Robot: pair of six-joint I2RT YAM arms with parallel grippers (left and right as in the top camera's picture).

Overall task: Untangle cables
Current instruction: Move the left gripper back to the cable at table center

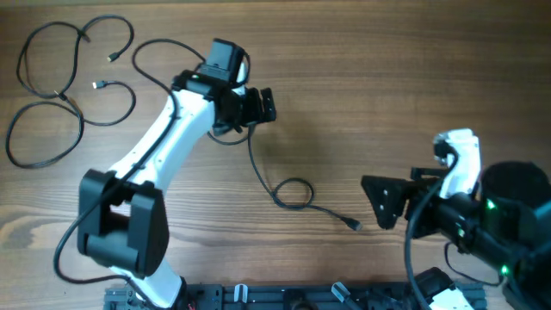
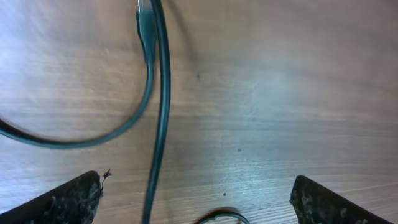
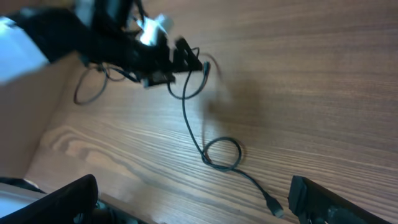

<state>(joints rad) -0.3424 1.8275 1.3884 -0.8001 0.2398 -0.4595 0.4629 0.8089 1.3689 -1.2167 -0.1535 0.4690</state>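
Observation:
My left gripper needs to go down onto the straight part of black cable (image 1: 251,146) (image 2: 161,122) that leads to the small loop, before it grips the black cable.
One black cable (image 1: 256,168) runs from under my left gripper (image 1: 262,105) down the table into a small loop (image 1: 294,193) and ends in a plug (image 1: 353,224). In the left wrist view this cable (image 2: 163,99) passes straight between my open fingers (image 2: 68,200), nearer the left one, and nothing is gripped. A plug end (image 2: 144,25) and a curved stretch (image 2: 99,140) lie just beyond. Several other cables (image 1: 52,86) lie looped at the far left. My right gripper (image 1: 375,204) is open, just right of the plug (image 3: 272,204), and holds nothing.
A further cable (image 1: 151,47), the left arm's own, curves over the arm (image 1: 164,138). The left arm's base (image 1: 203,295) stands at the front left, and the right arm's base (image 1: 499,224) at the front right. A rail (image 1: 258,297) runs along the front edge.

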